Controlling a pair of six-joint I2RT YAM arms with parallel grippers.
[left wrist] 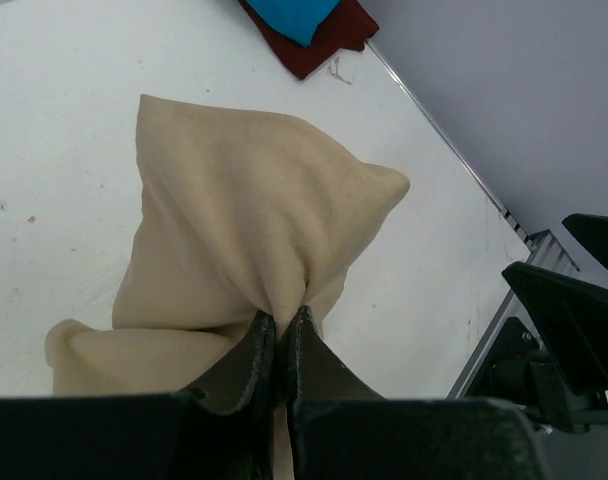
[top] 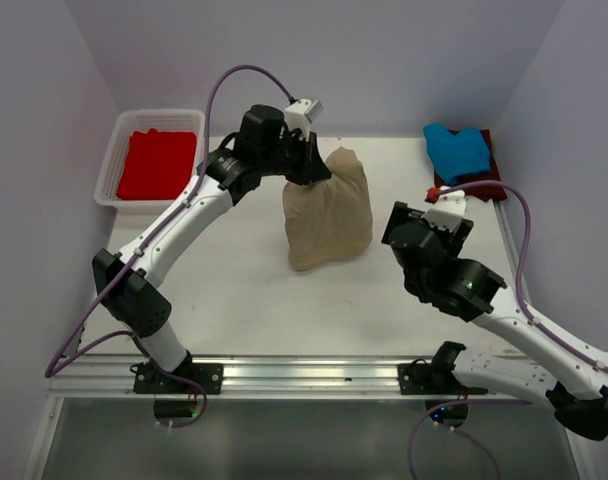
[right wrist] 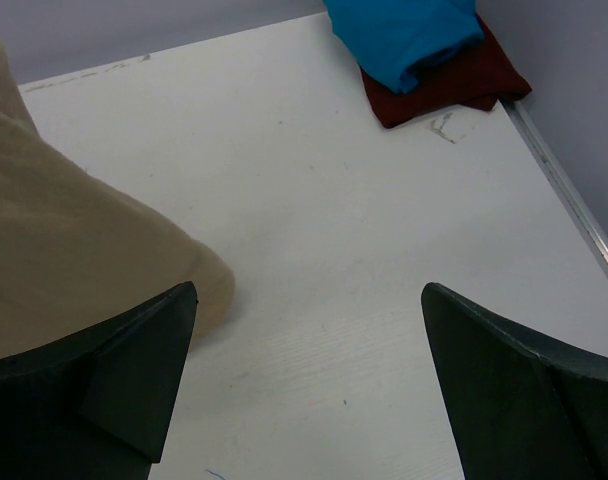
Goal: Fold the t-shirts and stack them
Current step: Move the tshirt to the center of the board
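Note:
My left gripper needs to move back toward the metal bar and down, trailing the bunched tan t-shirt over the near table (top: 298, 308) (left wrist: 409, 325), because that part of the table is bare.
The tan t-shirt (top: 329, 212) hangs bunched from my left gripper (top: 309, 170), its lower part hanging free above the table at mid-back. In the left wrist view the jaws (left wrist: 281, 322) are shut on a pinch of the tan cloth (left wrist: 244, 210). My right gripper (right wrist: 309, 290) is open and empty just right of the tan shirt's lower edge (right wrist: 64, 250); it shows in the top view (top: 414, 232). The blue t-shirt (top: 456, 150) lies on the maroon one (top: 484, 185) at the back right corner. The red t-shirt (top: 157, 163) lies in the white basket (top: 112, 165).
The white lattice basket stands at the back left against the wall. Grey walls close in the table on three sides. A metal rail (top: 304, 372) runs along the near edge. Bare white table (top: 244, 300) lies in front of the tan shirt.

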